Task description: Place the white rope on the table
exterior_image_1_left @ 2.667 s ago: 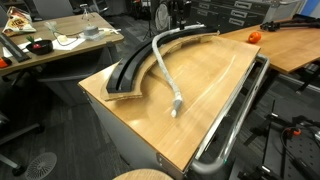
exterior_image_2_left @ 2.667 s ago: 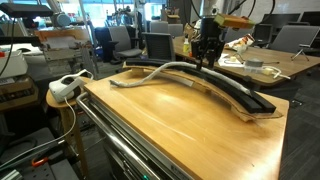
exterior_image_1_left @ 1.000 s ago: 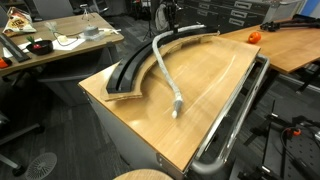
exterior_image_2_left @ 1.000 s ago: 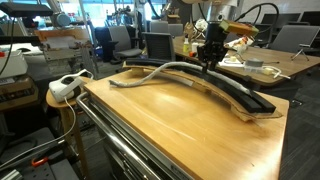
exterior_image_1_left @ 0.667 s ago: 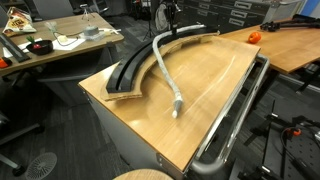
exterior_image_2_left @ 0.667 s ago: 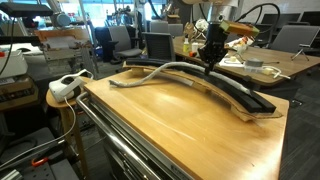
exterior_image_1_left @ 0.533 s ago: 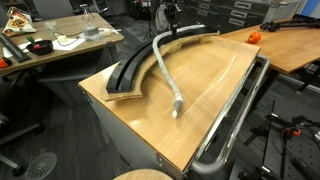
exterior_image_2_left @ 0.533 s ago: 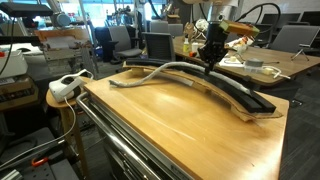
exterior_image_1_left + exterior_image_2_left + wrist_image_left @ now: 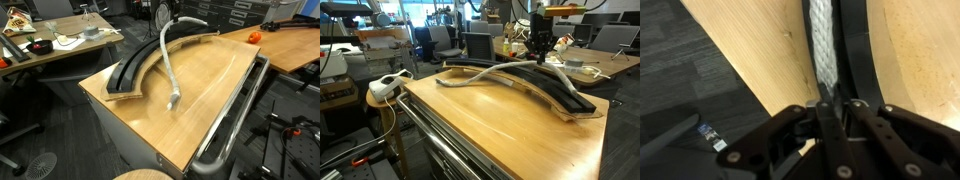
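Observation:
The rope is hanging above the dark curved track (image 9: 130, 70), so my gripper needs to move off the track next, down toward the open table.
The white rope (image 9: 165, 60) runs from its loose end on the light-wood table (image 9: 210, 95) up to my gripper (image 9: 168, 20) at the far edge. Its upper part hangs lifted above the dark curved track (image 9: 130, 70). In an exterior view the gripper (image 9: 541, 50) stands over the track (image 9: 560, 95), with the rope (image 9: 485, 73) trailing away across the table (image 9: 500, 130). In the wrist view the rope (image 9: 821, 45) passes between the track's two rails (image 9: 855, 40) and into my gripper (image 9: 836, 103), which is shut on it.
A metal tube rail (image 9: 235, 120) runs along the table's side. A cluttered desk (image 9: 50, 45) stands behind, and a wooden table carries an orange object (image 9: 253, 37). A white device (image 9: 385, 88) sits on a stool beside the table's corner. Office chairs fill the background.
The gripper closed on the rope and rose. The rope's upper part came up off the track and its loose end slid slightly on the table.

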